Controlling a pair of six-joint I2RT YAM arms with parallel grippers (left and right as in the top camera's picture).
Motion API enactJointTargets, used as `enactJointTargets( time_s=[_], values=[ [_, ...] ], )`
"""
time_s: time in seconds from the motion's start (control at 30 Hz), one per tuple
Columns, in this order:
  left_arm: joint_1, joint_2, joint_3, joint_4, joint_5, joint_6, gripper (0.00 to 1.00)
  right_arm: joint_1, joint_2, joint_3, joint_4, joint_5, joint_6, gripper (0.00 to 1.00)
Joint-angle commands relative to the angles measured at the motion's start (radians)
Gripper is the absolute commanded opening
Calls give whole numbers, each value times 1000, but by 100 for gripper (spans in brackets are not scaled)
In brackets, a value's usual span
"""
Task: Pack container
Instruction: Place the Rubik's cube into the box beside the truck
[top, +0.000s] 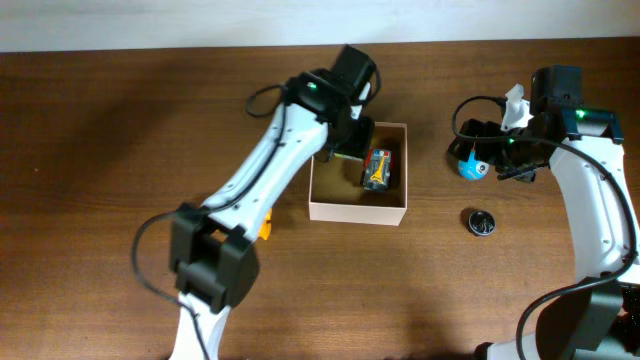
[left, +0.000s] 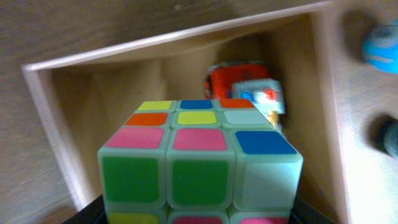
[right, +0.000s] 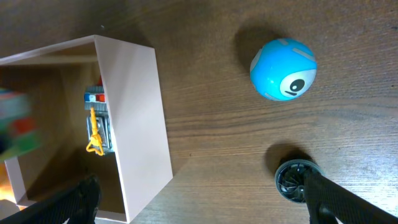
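The left gripper will lower the puzzle cube into the far corner of the container, because the container's bottom is free beside the toy vehicle (top: 379, 168).
The container (top: 357, 212) is a square shallow box with white walls and a tan inside, at the table's middle. It also shows in the left wrist view (left: 168, 40) and the right wrist view (right: 134, 112). An orange, grey and yellow toy vehicle (top: 379, 168) lies inside it (left: 245, 87). My left gripper (top: 338, 140) is over the box's back left corner, shut on a colourful puzzle cube (left: 199, 162). My right gripper (right: 205, 205) is open and empty, right of the box near a blue ball (top: 472, 167).
The blue ball (right: 283, 68) with an eye mark lies on the wooden table right of the box. A black round disc (top: 481, 221) lies in front of it (right: 292, 179). A small yellow object (top: 265, 228) lies under the left arm, left of the box.
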Motion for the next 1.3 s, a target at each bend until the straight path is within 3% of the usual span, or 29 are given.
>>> enactJointTargets(
  time_s=[0.0,0.23,0.4,0.47,0.57,0.77,1.0,1.17,1.27],
  values=[
    [8,66,-2,24,-60,-68,47,-5,1,20,-2,10,0,99],
    [8,82,-2,32,-177,-70,47,-5,1,20,-3,10,0,99],
    [8,82,-2,44,-180,-69,70,-5,1,20,-3,10,0,99],
    [8,82,-2,55,-185,-66,71,-5,1,20,-3,10,0,99],
    [8,82,-1,73,-203,-66,82,-5,1,20,-8,10,0,99],
    [7,73,58,25,-172,-66,81,-5,1,21,-8,10,0,99],
    [-2,69,117,-81,-40,-66,60,-5,1,20,-8,10,0,99],
    [-10,66,117,-146,-40,3,24,-5,1,20,-8,10,0,99],
    [4,53,119,-221,-98,21,22,-5,1,20,-8,10,0,99]
  ],
)
